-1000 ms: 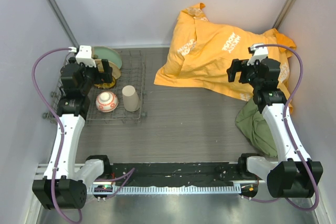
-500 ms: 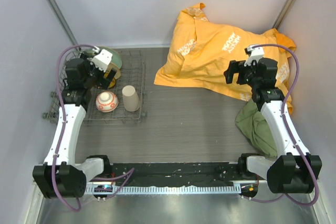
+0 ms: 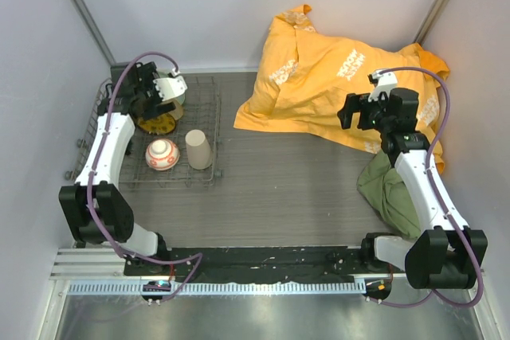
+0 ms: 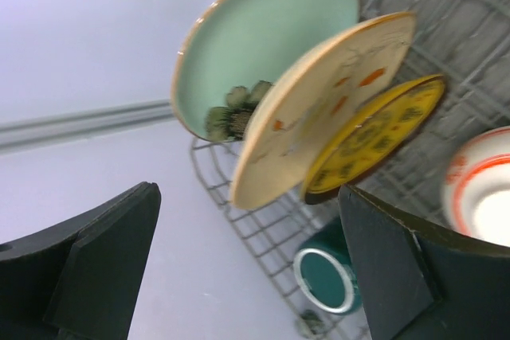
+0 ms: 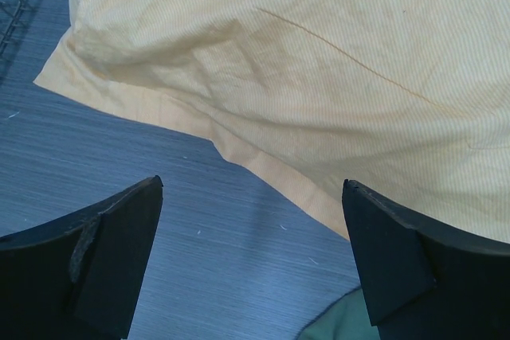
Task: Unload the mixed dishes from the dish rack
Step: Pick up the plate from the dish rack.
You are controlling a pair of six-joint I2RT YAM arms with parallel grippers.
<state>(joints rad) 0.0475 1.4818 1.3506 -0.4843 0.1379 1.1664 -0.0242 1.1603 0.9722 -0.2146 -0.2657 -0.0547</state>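
Note:
My left gripper moves down and outward to the cream plate next, until its lower rim is between my open fingertips.
The grey wire dish rack stands at the far left. In the top view it holds the small yellow-and-dark plate, the white-and-red bowl and the beige cup. My left gripper hovers over the rack's back left part, open and empty. The left wrist view shows the pale green flower plate, a cream plate and the yellow plate upright, the dark green mug, the bowl and the rack wires beyond my open left gripper. My right gripper is open and empty.
A large orange cloth lies heaped at the back right. A dark green cloth lies on the right by the right arm. Grey walls stand close behind and left of the rack.
My left arm has swung down and back to the rack's far left corner, and its wrist has turned towards the upright plates. My right gripper has drifted slightly left.

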